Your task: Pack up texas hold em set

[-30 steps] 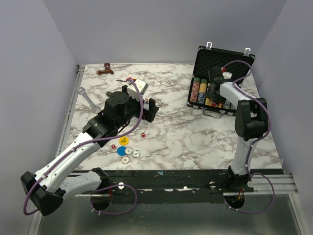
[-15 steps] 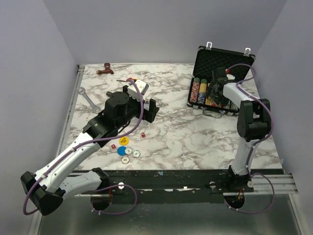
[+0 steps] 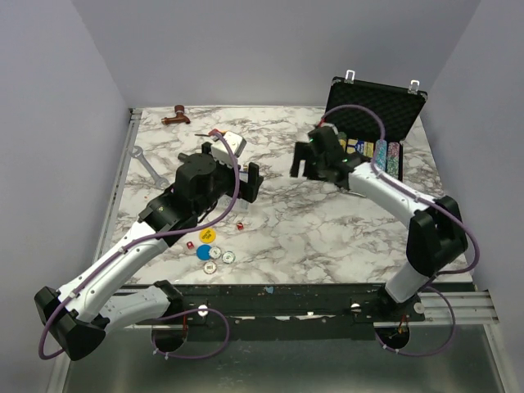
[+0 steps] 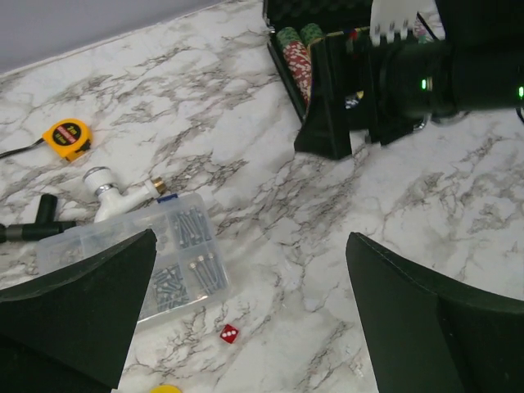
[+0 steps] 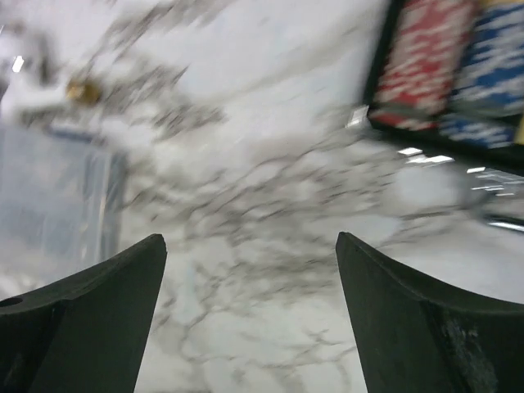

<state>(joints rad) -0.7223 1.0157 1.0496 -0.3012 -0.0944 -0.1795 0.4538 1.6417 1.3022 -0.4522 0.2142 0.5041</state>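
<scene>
The red die by the compartment box [image 3: 239, 226] lies loose, so next my right gripper moves back, left in the top view and down onto it.
The black case [image 3: 377, 102] stands open at the back right, with rows of multicoloured chips [image 3: 372, 152] inside. The chips also show in the left wrist view [image 4: 295, 54] and, blurred, in the right wrist view [image 5: 427, 57]. My right gripper [image 3: 306, 159] is open and empty over the marble, left of the case. My left gripper [image 3: 254, 182] is open and empty above a red die [image 4: 228, 332]. A yellow disc [image 3: 208, 235], a blue disc [image 3: 203, 251], three white discs [image 3: 228, 257] and another red die [image 3: 188, 245] lie at the front left. No orange card box shows.
A clear compartment box of screws [image 4: 176, 262] lies under my left arm, with white pipe fittings [image 4: 105, 190] and a yellow tape measure [image 4: 65, 131] beside it. A wrench [image 3: 147, 164] and a brown tool [image 3: 176, 117] lie at the table's left and back.
My right gripper has swung left out of the case to the middle of the table, uncovering the chip rows. The left arm has not moved.
</scene>
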